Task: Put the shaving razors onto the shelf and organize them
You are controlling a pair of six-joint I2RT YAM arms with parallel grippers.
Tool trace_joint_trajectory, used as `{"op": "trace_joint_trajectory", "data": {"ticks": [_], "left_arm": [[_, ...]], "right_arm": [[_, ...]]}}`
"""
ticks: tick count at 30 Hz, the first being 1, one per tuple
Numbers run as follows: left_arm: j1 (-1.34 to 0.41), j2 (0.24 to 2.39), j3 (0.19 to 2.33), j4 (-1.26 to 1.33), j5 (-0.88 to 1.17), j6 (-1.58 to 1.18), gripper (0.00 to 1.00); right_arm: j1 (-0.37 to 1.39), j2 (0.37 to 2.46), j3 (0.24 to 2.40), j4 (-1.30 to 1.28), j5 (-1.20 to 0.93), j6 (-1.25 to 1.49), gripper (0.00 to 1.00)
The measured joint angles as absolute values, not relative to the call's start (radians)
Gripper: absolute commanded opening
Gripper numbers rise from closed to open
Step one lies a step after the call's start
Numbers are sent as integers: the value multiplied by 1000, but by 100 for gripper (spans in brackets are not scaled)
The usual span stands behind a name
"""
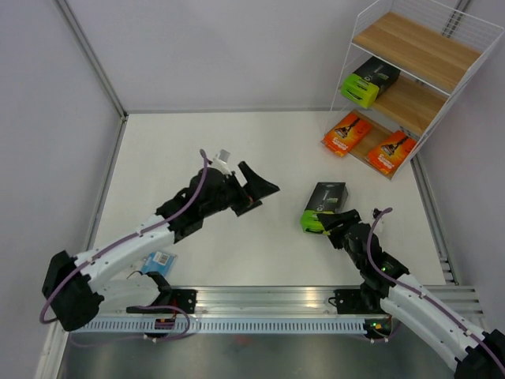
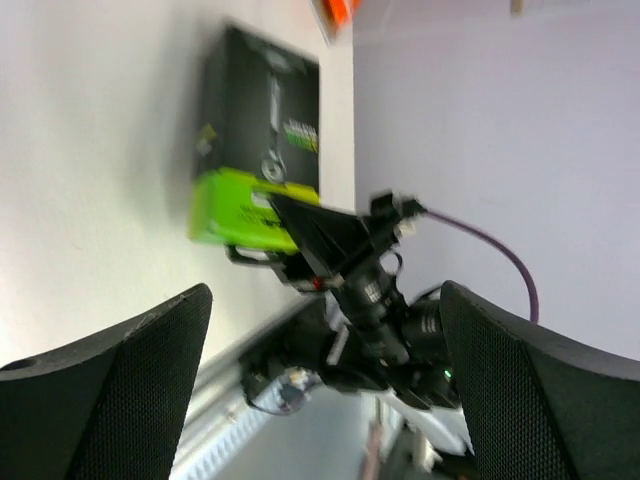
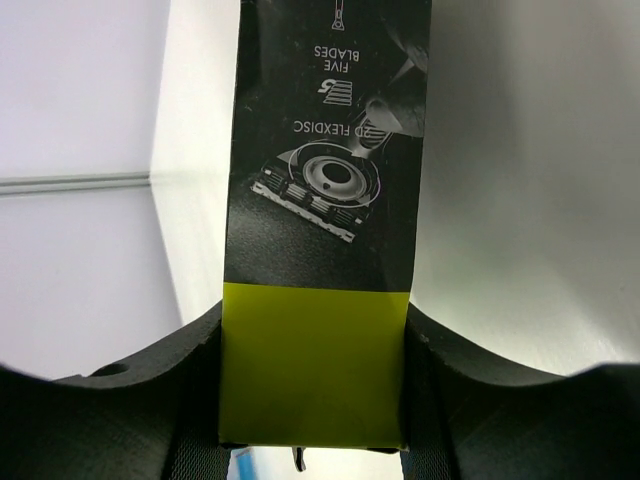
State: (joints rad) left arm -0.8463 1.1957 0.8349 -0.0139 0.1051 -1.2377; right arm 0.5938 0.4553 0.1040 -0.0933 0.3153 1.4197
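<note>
I will next move my right gripper up and outward and let go of the second black box on the middle board's bare part (image 1: 411, 103), because that part of the board is above and outward of the gripper.
The shelf (image 1: 454, 75) stands at the far right. One black razor box with a lime-green end (image 1: 369, 81) lies on its middle board. Two orange boxes (image 1: 348, 133) (image 1: 392, 150) lie on its bottom board. My right gripper (image 1: 335, 223) is shut on the lime end of the second black box (image 1: 323, 204), mid-table; the right wrist view shows that box (image 3: 320, 200) between the fingers (image 3: 170, 390). My left gripper (image 1: 259, 189) is open and empty, left of that box, which also shows in the left wrist view (image 2: 262, 150). The blue-card blister (image 1: 160, 260) lies under the left arm.
The white table is walled on the left, back and right. A metal rail (image 1: 268, 304) with both arm bases runs along the near edge. The shelf's top board (image 1: 414, 47) holds nothing.
</note>
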Motion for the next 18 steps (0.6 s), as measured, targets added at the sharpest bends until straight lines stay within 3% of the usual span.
{"op": "trace_joint_trajectory", "data": {"ticks": [5,18], "left_arm": [[-678,1066,836,-183,59,-1025,100],[-524,1216,792,-333,56,-802,100]], "right_arm": [[593,554,184,-77,385,1326,27],[462,758,564,-27,424,1090,26]]}}
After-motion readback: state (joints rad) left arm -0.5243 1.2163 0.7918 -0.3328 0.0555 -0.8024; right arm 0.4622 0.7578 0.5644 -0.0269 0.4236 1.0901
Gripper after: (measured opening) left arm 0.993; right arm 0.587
